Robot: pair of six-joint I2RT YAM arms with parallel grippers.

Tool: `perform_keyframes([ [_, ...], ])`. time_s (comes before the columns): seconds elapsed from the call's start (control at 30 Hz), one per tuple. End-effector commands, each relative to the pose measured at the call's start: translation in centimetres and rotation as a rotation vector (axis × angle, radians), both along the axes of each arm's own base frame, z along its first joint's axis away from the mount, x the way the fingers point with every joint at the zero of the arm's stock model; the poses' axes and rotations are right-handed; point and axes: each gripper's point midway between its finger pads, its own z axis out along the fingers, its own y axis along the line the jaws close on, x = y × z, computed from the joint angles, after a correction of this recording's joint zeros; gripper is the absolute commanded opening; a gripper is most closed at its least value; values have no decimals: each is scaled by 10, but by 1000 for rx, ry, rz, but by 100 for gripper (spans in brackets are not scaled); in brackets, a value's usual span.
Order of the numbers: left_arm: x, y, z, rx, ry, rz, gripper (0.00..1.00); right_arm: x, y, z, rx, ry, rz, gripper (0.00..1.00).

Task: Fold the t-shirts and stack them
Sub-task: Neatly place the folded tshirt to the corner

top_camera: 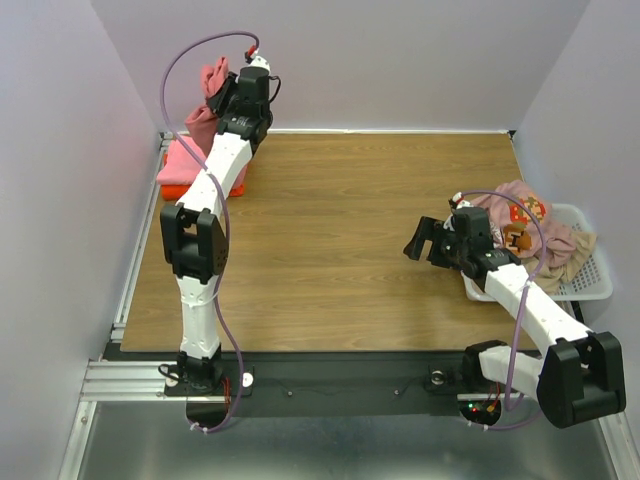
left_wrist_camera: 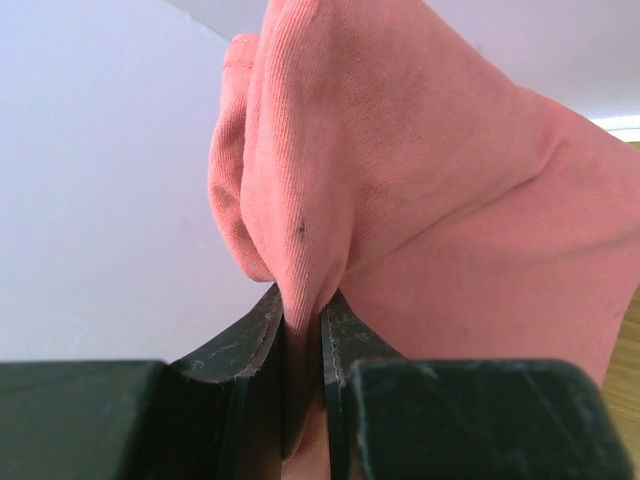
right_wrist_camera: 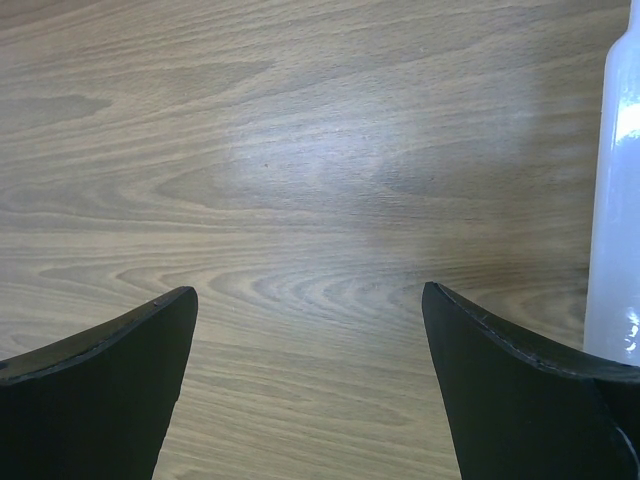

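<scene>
My left gripper lowers toward the left in the top view next and releases the rose-red t-shirt's fold over the light pink shirt [top_camera: 181, 164], which lies below on that side.
My left gripper [top_camera: 222, 88] is at the far left corner, raised, and shut on a fold of a dusty rose-red t-shirt [top_camera: 205, 112] that hangs from it. In the left wrist view the cloth [left_wrist_camera: 400, 180] is pinched between the fingers [left_wrist_camera: 240, 350]. Under it a light pink shirt [top_camera: 180, 160] lies on a bright orange one [top_camera: 176, 190]. My right gripper [top_camera: 422, 240] is open and empty above bare table at the right; the wrist view shows only wood between its fingertips [right_wrist_camera: 160, 330]. A pale pink printed shirt [top_camera: 522, 208] and a beige one [top_camera: 570, 250] lie in the basket.
A white mesh basket [top_camera: 596, 285] stands at the table's right edge, behind my right arm. The wooden table [top_camera: 330, 240] is walled by pale panels at the back and both sides. A white part of the basket [right_wrist_camera: 618, 200] shows at the right of the right wrist view.
</scene>
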Motion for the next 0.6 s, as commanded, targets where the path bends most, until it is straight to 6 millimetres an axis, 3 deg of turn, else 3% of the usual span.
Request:
perform_keyframes([
  [0.0, -18, 9, 72, -38, -176, 6, 0, 7, -2, 7, 3, -44, -22, 100],
  [0.3, -4, 19, 25, -8, -75, 0, 0, 9, -6, 3, -16, -32, -37, 100],
  [0.57, 17, 51, -5, -5, -47, 39, 0, 11, -10, -2, -37, -20, -54, 100],
])
